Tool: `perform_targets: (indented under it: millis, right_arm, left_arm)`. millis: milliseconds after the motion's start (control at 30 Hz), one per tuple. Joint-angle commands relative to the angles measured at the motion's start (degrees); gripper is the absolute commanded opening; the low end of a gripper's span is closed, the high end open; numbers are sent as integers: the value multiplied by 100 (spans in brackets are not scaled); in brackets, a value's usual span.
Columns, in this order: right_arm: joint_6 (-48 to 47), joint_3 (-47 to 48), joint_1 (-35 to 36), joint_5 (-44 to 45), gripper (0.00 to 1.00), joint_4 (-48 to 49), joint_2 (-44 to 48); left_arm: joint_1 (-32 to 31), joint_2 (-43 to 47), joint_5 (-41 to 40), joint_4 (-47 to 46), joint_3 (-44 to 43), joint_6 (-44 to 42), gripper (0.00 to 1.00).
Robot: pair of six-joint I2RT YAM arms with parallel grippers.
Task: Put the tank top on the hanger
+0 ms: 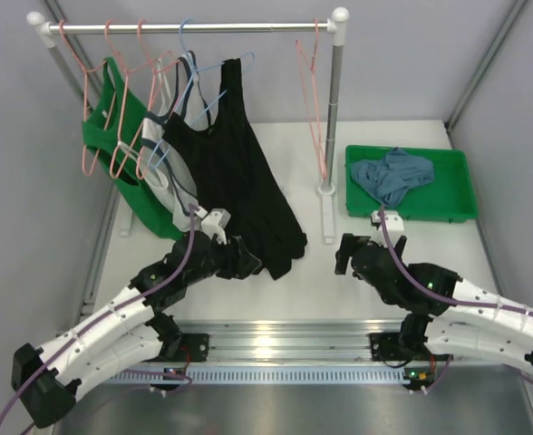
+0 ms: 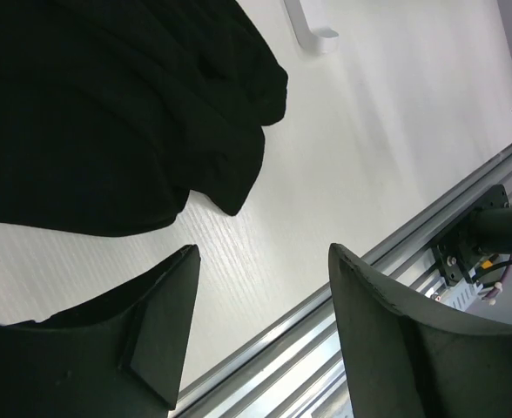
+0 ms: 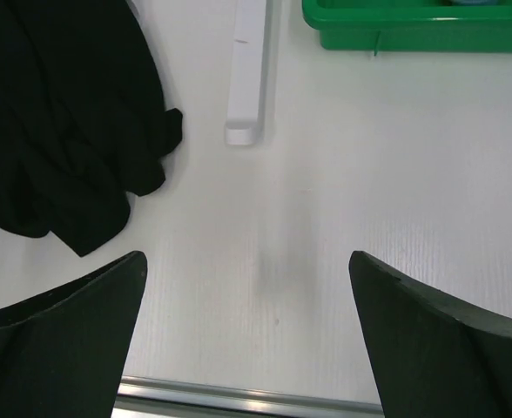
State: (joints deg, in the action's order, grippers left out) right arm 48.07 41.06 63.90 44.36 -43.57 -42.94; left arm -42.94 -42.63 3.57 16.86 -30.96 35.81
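Observation:
The robot's right gripper will turn and move outward and down onto the blue-teal tank top's near end, which lies outward of it, because folds bunch up there.
The dusty blue-teal tank top lies crumpled in a green tray at the right of the table. The salmon-pink wire hanger hangs bare at the right end of the rail, beside the right post. My left gripper hovers low by the hem of the black top, open and holding nothing. To the right of it my right gripper stands wide open over bare table, a short way in front of the tray and left of it.
A clothes rack spans the back, its foot between the grippers. On it hang a green top, a white top, a black tank top and several spare hangers. An aluminium rail edges the near side.

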Motion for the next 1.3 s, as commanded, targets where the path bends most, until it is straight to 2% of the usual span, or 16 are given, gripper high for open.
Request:
perform_targets:
  millis: [0,200,300,400,433,500,533,633,733,833,967,1100,1267]
  right_arm:
    - [79,289,61,73,100,-28,66]
    - [-96,411,9,-120,100,59,75]
    - [-464,701,-359,-339,100,121,-362]
    - [-990,816,-1552,-1303,100,445,-592]
    - [-1115,799,-2391,-2020,100,577,-610]
    - [-1361,859,-3161,-2535,100,832,-724]
    - [-1423,930,-3826,-2868,100,841,-812]
    - [-1608,1377,-4987,-3606,100,973,-1417]
    - [-1678,1975,-5605,-3681,100,1123,-2243]
    - [-1617,2730,-6062,-3558,98,1202,-3253]
    - [-1494,3819,-6591,-3513,90,1158,-4581]
    - [-1468,4366,-6776,-3381,87,1123,-5775]
    - [-1608,4771,-6873,-3284,86,1131,-6752]
  left_arm:
    - [-22,71,12,-61,-253,-118,66]
    - [-22,80,-6,-43,-340,-162,66]
    - [-30,71,12,-87,-384,-224,66]
    - [-22,36,38,-113,-481,-285,66]
    - [-30,1,47,-96,-507,-311,66]
    - [-22,-34,108,-52,-630,-355,66]
    - [-22,-69,108,-8,-665,-408,66]
    - [-22,-61,222,19,-745,-435,66]
    - [-22,-87,363,1,-806,-444,66]
    - [-30,-79,434,80,-920,-487,66]
    - [-22,-70,433,160,-1070,-523,66]
    - [-22,-210,636,133,-1175,-523,66]
    - [-22,-254,706,177,-1228,-523,66]
